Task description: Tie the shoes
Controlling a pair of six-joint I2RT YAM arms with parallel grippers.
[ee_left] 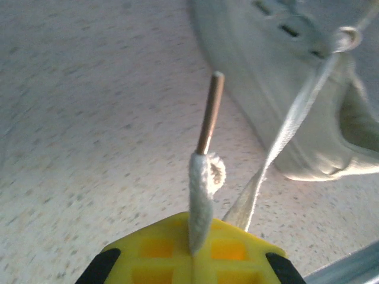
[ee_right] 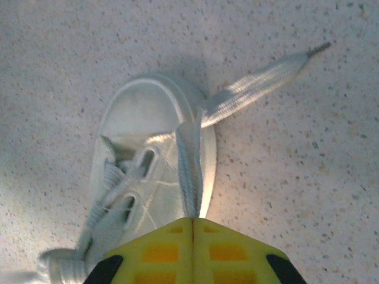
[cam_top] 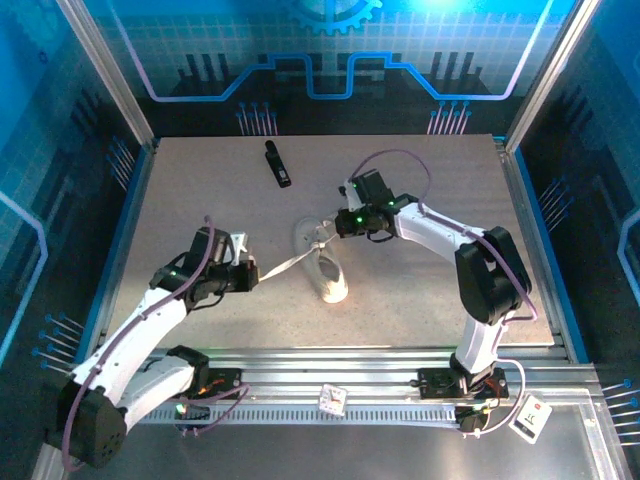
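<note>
Next, the left gripper pulls back from the sneaker [cam_top: 327, 268], since the pull snugs the shoe's knot. Then it lowers toward the tabletop beside the sneaker to release the lace end.
The small white sneaker [cam_top: 327, 268] lies mid-table between both arms. My left gripper [cam_top: 250, 275] sits to its left, shut on a lace end. In the left wrist view, the yellow fingertips [ee_left: 194, 251] pinch that off-white lace [ee_left: 201, 192], its brown aglet [ee_left: 210, 112] pointing up. A second strand [ee_left: 290, 127] runs taut to the sneaker [ee_left: 278, 77]. My right gripper [cam_top: 340, 222] hovers over the shoe's far end. Its tips [ee_right: 193, 222] are shut on the other lace [ee_right: 189, 165], which folds over the sneaker [ee_right: 142, 112] and trails right to its tip [ee_right: 320, 47].
A small black bar-shaped object [cam_top: 277, 163] lies at the back of the table, left of centre. Blue enclosure walls and metal rails [cam_top: 130, 200] border the speckled tabletop [cam_top: 430, 300]. A metal rail runs along the near edge [cam_top: 380, 360].
</note>
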